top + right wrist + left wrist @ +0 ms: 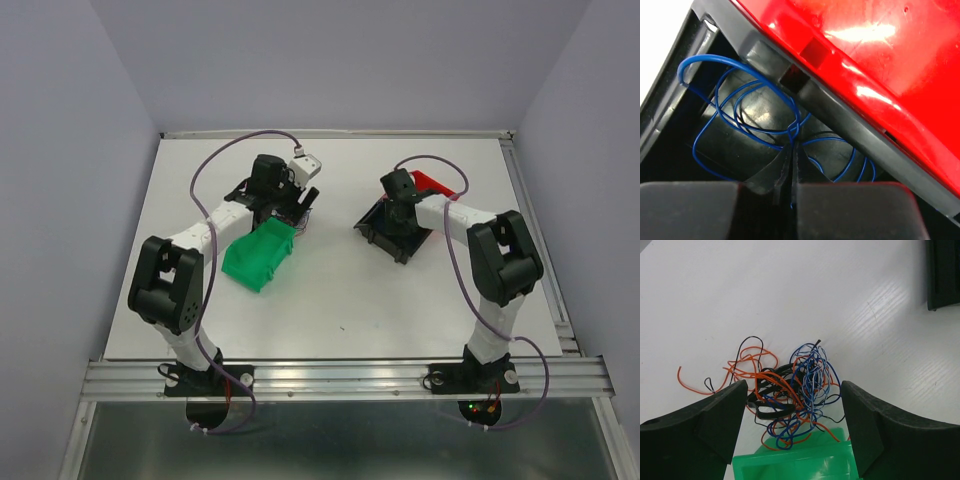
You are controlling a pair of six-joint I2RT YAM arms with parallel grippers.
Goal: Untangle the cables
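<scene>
The blue cables by the green bin are below my left gripper, so my left gripper should move down next and close its spread fingers on them.
A tangle of thin black, orange-red and blue cables (790,390) lies on the white table, just beyond the rim of a green bin (800,462). My left gripper (792,405) is open, its two black fingers spread on either side of the tangle, not touching it. In the top view the left gripper (290,205) hovers behind the green bin (258,255). My right gripper (792,150) is shut on a blue cable (747,102), whose loops hang inside a black bin (740,145) beside a red bin (865,55). In the top view the right gripper (402,212) is over the black bin (385,238).
The red bin (432,183) sits right behind the black bin. The black bin's corner (942,272) shows at the top right of the left wrist view. Purple hoses arc over both arms. The white table (340,290) ends at a metal rail in front.
</scene>
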